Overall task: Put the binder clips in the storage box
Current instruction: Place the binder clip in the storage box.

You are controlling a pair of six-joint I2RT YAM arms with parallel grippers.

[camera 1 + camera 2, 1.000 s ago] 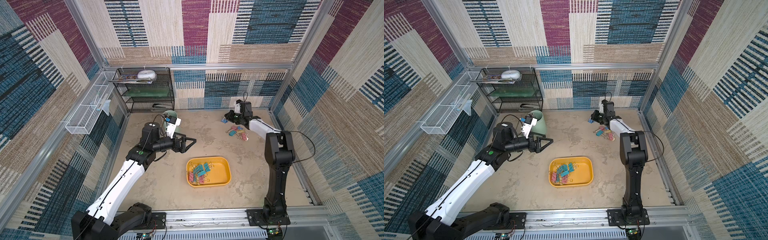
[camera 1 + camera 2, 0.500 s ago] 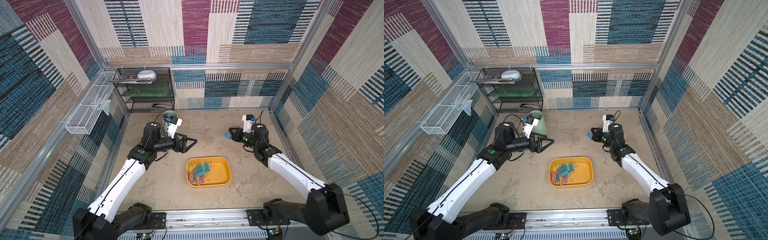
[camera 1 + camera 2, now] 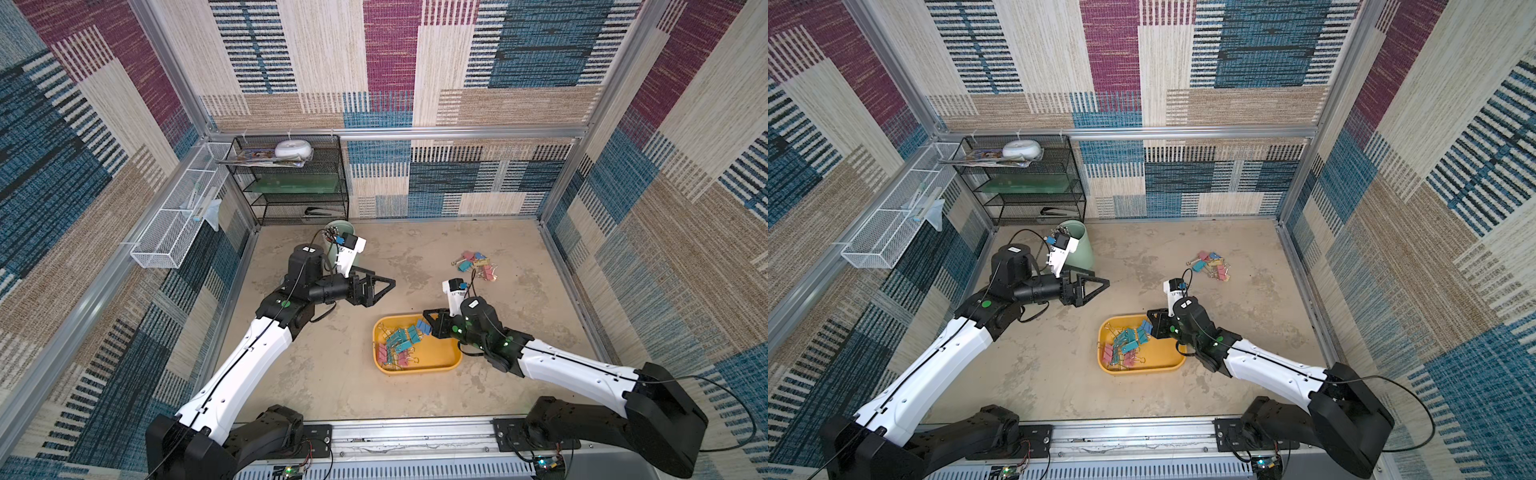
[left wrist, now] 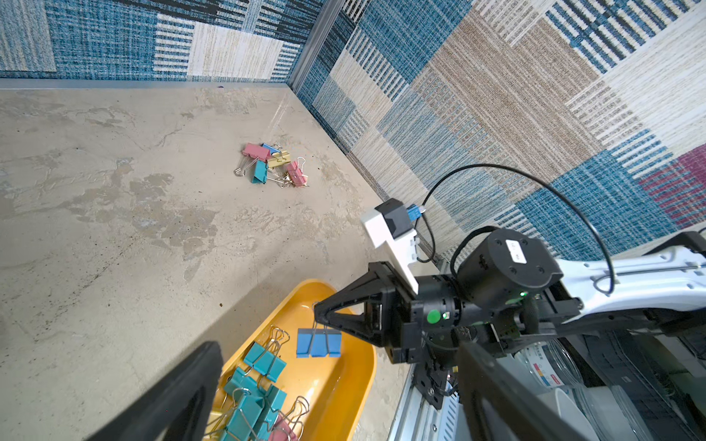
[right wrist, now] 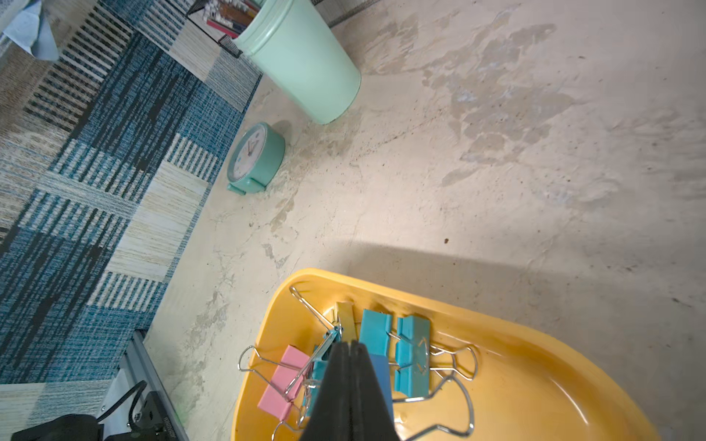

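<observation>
The blue clip hangs above the box, so the robot's right gripper will next go down toward the teal clips below it and release the wire handle.
My right gripper (image 3: 428,324) is shut on the wire handle of a blue binder clip (image 4: 319,343), which hangs just above the yellow storage box (image 3: 436,357). In the right wrist view the shut gripper (image 5: 349,345) points down into the storage box (image 5: 535,382). Several teal and pink binder clips (image 3: 395,343) lie in the box's left half. Several more loose clips (image 3: 473,264) sit in a small pile on the floor towards the back right. My left gripper (image 3: 384,284) hovers open and empty left of the box, pointing right.
A mint-green cup (image 3: 1077,245) stands at the back left behind my left wrist, with a small teal clock (image 5: 256,156) near it by the left wall. A black mesh shelf (image 3: 291,183) fills the back-left corner. A white wire basket (image 3: 178,224) hangs on the left wall.
My right arm has swung from the loose pile at the back to above the storage box, carrying the blue clip. The left arm has barely moved.
</observation>
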